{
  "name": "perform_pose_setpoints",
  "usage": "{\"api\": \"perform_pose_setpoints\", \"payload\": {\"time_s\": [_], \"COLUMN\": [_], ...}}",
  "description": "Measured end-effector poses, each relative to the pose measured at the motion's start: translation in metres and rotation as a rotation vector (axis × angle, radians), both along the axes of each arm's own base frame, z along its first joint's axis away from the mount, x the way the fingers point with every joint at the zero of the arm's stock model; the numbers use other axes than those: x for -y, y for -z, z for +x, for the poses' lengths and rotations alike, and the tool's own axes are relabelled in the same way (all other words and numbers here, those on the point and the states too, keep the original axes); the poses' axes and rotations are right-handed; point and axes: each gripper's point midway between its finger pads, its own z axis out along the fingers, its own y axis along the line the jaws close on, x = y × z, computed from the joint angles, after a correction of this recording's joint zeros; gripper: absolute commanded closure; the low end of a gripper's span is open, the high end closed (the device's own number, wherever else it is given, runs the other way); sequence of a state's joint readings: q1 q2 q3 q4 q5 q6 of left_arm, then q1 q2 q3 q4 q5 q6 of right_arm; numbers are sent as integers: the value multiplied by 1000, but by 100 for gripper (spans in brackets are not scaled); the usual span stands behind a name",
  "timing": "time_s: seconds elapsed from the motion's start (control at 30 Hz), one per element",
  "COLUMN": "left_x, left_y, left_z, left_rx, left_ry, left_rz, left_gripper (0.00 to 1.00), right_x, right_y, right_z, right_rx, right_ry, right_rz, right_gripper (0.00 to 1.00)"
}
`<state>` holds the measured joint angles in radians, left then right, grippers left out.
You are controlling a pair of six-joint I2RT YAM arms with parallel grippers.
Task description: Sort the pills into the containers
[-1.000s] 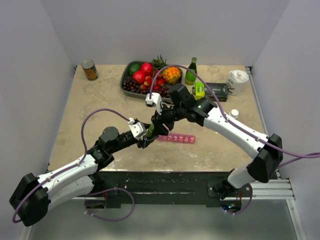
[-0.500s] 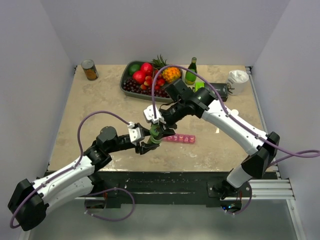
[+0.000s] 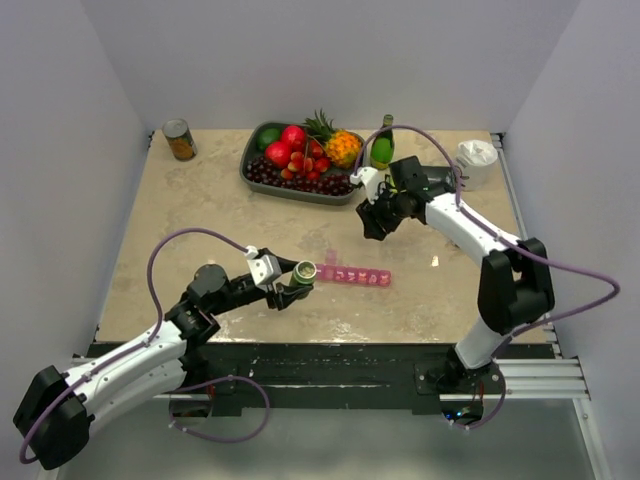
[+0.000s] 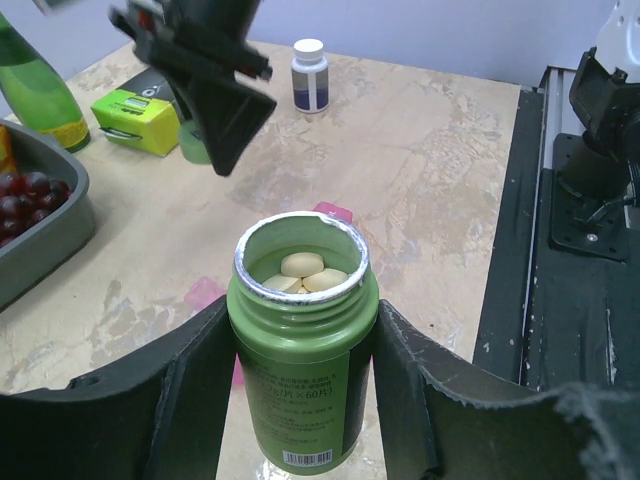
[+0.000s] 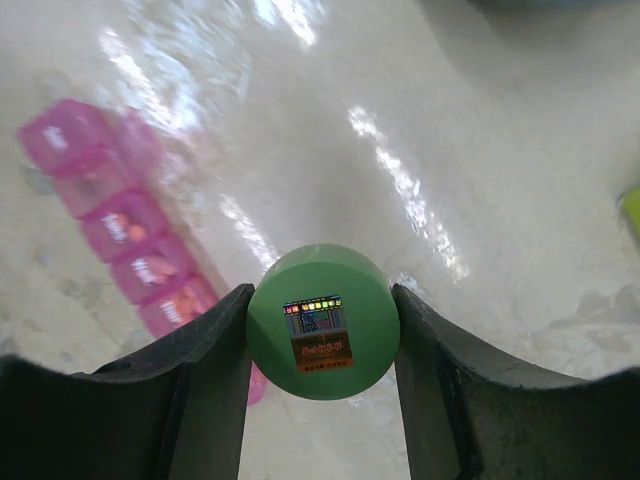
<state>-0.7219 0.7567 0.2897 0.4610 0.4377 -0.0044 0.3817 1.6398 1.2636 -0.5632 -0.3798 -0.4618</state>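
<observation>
I will lower my right gripper toward the clear spot on the tabletop beyond the pink pill organizer (image 3: 357, 276) and release the green cap there, because that spot is bare.
My left gripper (image 3: 297, 279) (image 4: 300, 335) is shut on an upright green pill bottle (image 3: 303, 272) (image 4: 300, 350). Its mouth stands open, with pale yellow pills (image 4: 305, 275) showing inside. The bottle's green cap (image 5: 320, 320) sits between the pads of my right gripper (image 3: 376, 221) (image 5: 320, 325), which is shut on it above the table, beyond the containers. The containers are a pink pill organizer (image 3: 357, 276) (image 5: 130, 250) lying just right of the bottle. In the left wrist view only pink corners (image 4: 333, 211) of it show behind the bottle.
A grey fruit tray (image 3: 250, 170) stands at the back, with a green glass bottle (image 3: 381, 143) and a can (image 3: 179, 139) near it. A small white bottle (image 3: 468, 228) (image 4: 309, 75) stands at the right. A yellow-green box (image 4: 135, 107) and a white crumpled cup (image 3: 474, 158) are at the back right.
My right gripper has lifted the cap off the bottle and swung away toward the back right. My left gripper keeps the uncapped bottle, shifted slightly.
</observation>
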Motion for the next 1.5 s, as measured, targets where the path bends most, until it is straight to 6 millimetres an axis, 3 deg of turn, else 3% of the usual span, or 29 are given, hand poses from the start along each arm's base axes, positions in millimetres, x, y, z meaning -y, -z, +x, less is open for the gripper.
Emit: {"api": "perform_pose_setpoints", "payload": {"time_s": [0.2, 0.3, 0.47, 0.67, 0.77, 0.9, 1.0, 1.13, 1.3, 1.43, 1.5], "left_x": [-2, -3, -5, -6, -8, -12, -16, -19, -19, -18, -17], "left_y": [-3, -4, 6, 10, 6, -4, -18, -33, -66, -86, -91], "left_z": [2, 2, 1, 1, 4, 13, 20, 33, 55, 66, 68], "left_rx": [-8, -13, -46, -78, -78, -91, -107, -145, -180, -183, -183], "left_ry": [-24, -36, -50, -66, -84, -144, -192, -255, -330, -367, -373], "left_rz": [-32, -59, -97, -133, -156, -218, -292, -372, -488, -561, -585], "left_gripper": [100, 100, 100, 100, 100, 100, 100, 100, 100, 100, 100], "right_x": [37, 48, 51, 52, 53, 42, 21, -19, -77, -106, -114], "right_y": [75, 97, 100, 96, 77, 29, -18, -70, -97, -110, -123], "right_z": [21, 25, 33, 30, 27, 23, 4, -41, -90, -125, -129], "right_rx": [-115, -152, -135, -125, -86, 18, 109, 146, 94, 106, 120], "right_ry": [145, 175, 192, 180, 163, 68, -87, -337, -622, -670, -649], "right_rz": [-109, -133, -126, -125, -115, -38, 86, 330, 442, 498, 533], "right_gripper": [72, 57, 26, 11, 8, 1, 1, 1, 1, 1, 1]}}
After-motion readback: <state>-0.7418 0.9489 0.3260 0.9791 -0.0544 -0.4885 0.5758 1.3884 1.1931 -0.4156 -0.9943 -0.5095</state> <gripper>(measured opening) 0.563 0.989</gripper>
